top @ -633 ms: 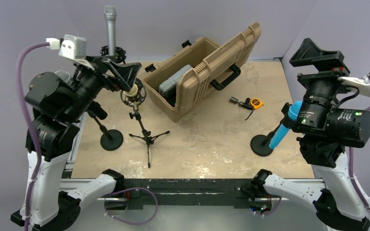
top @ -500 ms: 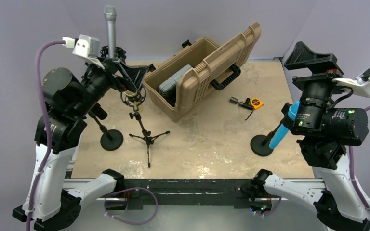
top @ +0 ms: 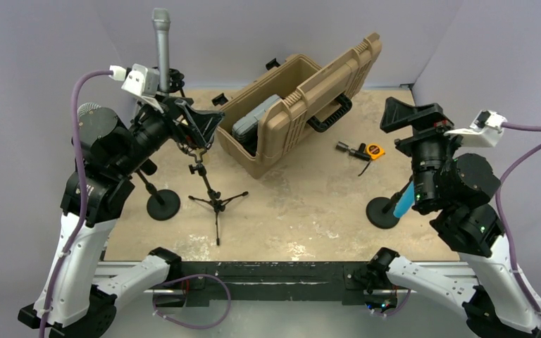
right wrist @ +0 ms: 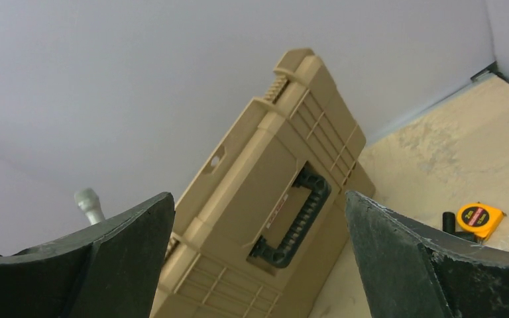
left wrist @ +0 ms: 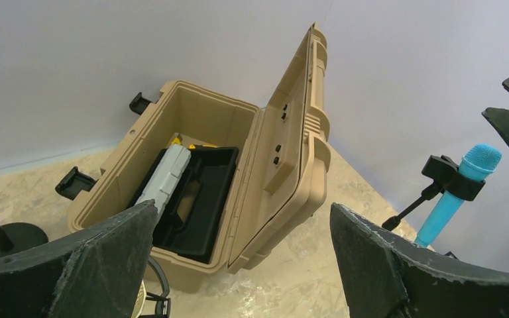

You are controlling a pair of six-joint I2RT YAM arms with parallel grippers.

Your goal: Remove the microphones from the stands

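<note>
My left gripper tilts downward and comes down over the microphone's pale head next, since it shows on the small tripod stand only at the wrist view's bottom edge.
A grey microphone [top: 160, 42] stands upright in a stand at the back left, and its tip [right wrist: 89, 202] shows in the right wrist view. A blue microphone [left wrist: 460, 189] sits in a black clip on a round-base stand [top: 382, 213] at the right; from above my right arm hides most of it [top: 403, 203]. My left gripper [top: 201, 125] [left wrist: 244, 207] hangs open over a small tripod stand [top: 215, 201], holding nothing. My right gripper [top: 405, 116] [right wrist: 258, 195] is open and empty, above and beyond the blue microphone, facing the case.
An open tan case [top: 296, 105] with a black tray and a grey box inside fills the back middle. A yellow tape measure [top: 375, 150] and a small black part [top: 349, 148] lie to its right. Another round-base stand [top: 163, 204] stands at the left.
My left arm has swung right, bringing its gripper above the tripod stand. My right arm has come down and to the left, now covering most of the blue microphone. Both grippers stayed open.
</note>
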